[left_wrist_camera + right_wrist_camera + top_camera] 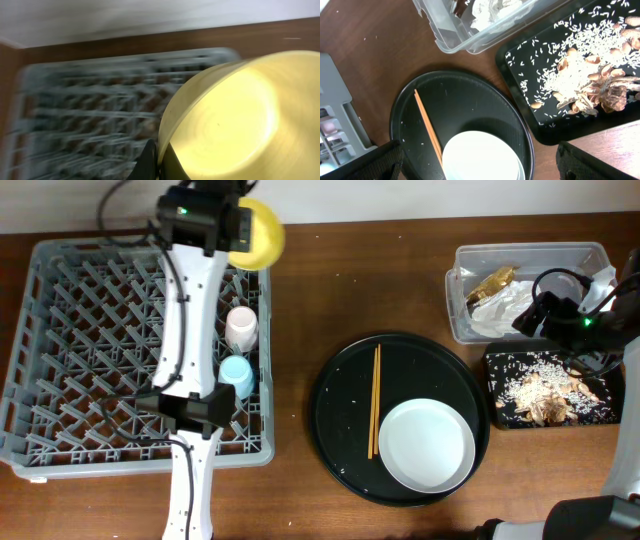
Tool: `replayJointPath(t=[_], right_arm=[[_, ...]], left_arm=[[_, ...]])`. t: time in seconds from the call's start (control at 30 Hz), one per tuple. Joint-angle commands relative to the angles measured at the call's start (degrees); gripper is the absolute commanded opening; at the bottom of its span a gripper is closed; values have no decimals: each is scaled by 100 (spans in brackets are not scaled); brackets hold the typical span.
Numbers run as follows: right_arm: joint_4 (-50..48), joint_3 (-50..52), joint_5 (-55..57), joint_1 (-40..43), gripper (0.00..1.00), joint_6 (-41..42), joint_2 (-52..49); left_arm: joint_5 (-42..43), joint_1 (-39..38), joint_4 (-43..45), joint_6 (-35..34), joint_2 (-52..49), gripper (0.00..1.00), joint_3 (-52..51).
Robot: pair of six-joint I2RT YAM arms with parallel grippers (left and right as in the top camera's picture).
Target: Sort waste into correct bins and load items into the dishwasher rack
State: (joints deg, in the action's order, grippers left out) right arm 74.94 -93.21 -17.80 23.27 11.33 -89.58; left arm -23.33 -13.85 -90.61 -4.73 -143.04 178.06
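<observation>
My left gripper holds the yellow bowl and will turn it onto its edge, lower it into the rack (70, 340) slots beyond the pink cup and let go of it, as those slots are empty.
My left gripper (159, 162) is shut on the rim of the yellow bowl (258, 235), held above the far right corner of the grey dishwasher rack (70, 340); the bowl fills the left wrist view (235, 120). A pink cup (241, 326) and a light-blue cup (237, 374) stand in the rack's right side. My right gripper (480, 162) is open and empty, high between the clear tub (530, 260) and the black tray (500, 365). The tub holds a white napkin (500, 310) and golden wrapper (492, 282). The tray holds food scraps (540, 385). The white plate (427, 445) and chopsticks (376, 400) lie on the round tray (340, 390).
The round black tray (465, 105) sits in the middle, with the plate (482, 157) and chopsticks (427, 127) on it. Rice grains are scattered on it. Bare wooden table lies between rack and round tray. Arm cables hang over the rack.
</observation>
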Motion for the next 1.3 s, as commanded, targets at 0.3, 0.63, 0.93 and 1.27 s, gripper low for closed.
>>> replayJointPath(t=[0.3, 0.63, 0.93, 1.27], right_arm=[[-33, -33, 55, 0, 99, -61, 7], [-22, 4, 74, 0, 99, -61, -177], [-15, 4, 70, 0, 99, -61, -275], [-11, 4, 201, 0, 98, -63, -275]], left_arm=[[-3112, 341, 2146, 177, 11, 0, -2815], [-3178, -31, 2586, 177, -44, 0, -3847], [-4146, -223, 2588, 1088, -44, 0, -3869], [-4197, -892, 2350, 2159, -44, 0, -3869]])
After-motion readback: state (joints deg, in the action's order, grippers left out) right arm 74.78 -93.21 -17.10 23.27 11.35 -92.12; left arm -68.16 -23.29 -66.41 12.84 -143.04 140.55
